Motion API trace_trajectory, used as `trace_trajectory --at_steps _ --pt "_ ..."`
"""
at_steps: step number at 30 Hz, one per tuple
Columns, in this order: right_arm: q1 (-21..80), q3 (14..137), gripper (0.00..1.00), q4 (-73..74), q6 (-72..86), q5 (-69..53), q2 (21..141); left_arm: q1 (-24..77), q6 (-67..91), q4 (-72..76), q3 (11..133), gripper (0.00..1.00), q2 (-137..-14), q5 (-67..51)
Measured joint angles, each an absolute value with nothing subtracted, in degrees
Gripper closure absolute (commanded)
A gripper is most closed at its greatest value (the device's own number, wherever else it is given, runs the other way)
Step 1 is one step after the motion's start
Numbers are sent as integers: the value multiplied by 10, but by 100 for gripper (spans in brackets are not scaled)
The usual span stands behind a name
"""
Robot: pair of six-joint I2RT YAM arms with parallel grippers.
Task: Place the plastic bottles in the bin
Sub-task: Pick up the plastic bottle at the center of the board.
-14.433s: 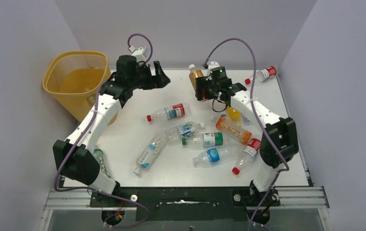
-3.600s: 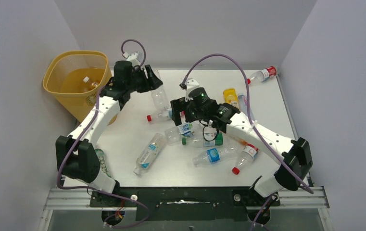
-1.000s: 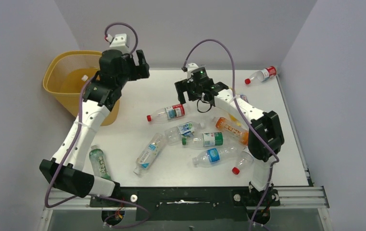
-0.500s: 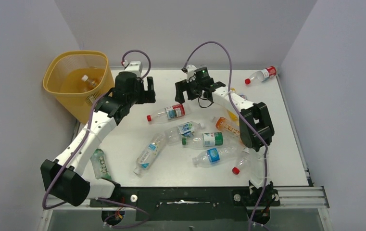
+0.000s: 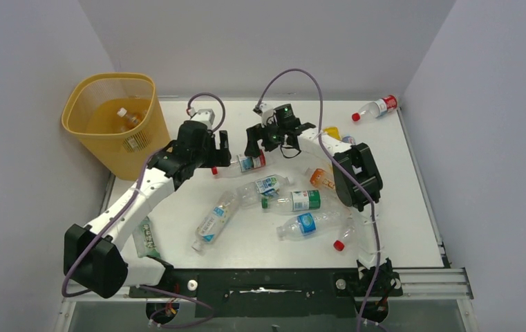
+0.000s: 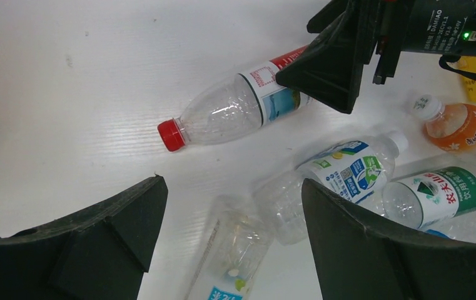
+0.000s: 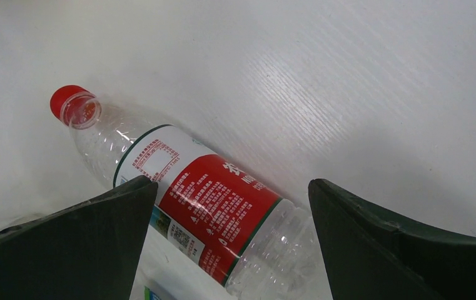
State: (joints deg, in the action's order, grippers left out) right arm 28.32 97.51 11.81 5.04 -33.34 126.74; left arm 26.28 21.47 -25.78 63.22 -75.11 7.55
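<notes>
The fingers of the robot's right gripper hang above the red-capped bottle, so the gripper should move down and back to the red label of the red-capped bottle (image 5: 252, 162) (image 7: 212, 209).
The yellow-orange mesh bin (image 5: 87, 135) stands at the back left with a clear bottle (image 5: 127, 117) lying inside it. Several plastic bottles lie in the middle of the table. A red-capped, red-labelled bottle (image 5: 242, 164) (image 6: 235, 112) (image 7: 204, 200) lies between the two arms. My right gripper (image 5: 260, 144) (image 7: 232, 187) hangs open just over it, one jaw on each side of its label. My left gripper (image 5: 222, 149) (image 6: 232, 187) is open and holds nothing, hovering just above that bottle's cap end (image 6: 235, 250).
Nearby lie a blue-and-green-labelled bottle (image 5: 267, 185), a green-labelled one (image 5: 298, 201), a blue-labelled one (image 5: 305, 223), an orange one (image 5: 325, 181) and a yellow one (image 5: 332, 131). One bottle (image 5: 377, 107) lies at the back right corner, another (image 5: 144, 235) at the left edge.
My left arm has swung from right of the bin down to just above the red-capped bottle, its jaws a little narrower. My right gripper has shifted left and down over that bottle.
</notes>
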Motion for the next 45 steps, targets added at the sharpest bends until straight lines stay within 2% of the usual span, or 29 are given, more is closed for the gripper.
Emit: trace_trajectory --at_steps 19,35,39,45 --pt "283 840 2 47 53 -356 1205 273 234 -219 596 24 -790 66" --pt "291 758 0 48 45 -333 1141 287 240 -195 582 38 -819 51" --pt "300 758 7 50 34 -318 1136 291 243 -192 582 39 -831 47" --pt "316 759 7 84 11 -283 1136 293 247 -184 582 39 -842 42"
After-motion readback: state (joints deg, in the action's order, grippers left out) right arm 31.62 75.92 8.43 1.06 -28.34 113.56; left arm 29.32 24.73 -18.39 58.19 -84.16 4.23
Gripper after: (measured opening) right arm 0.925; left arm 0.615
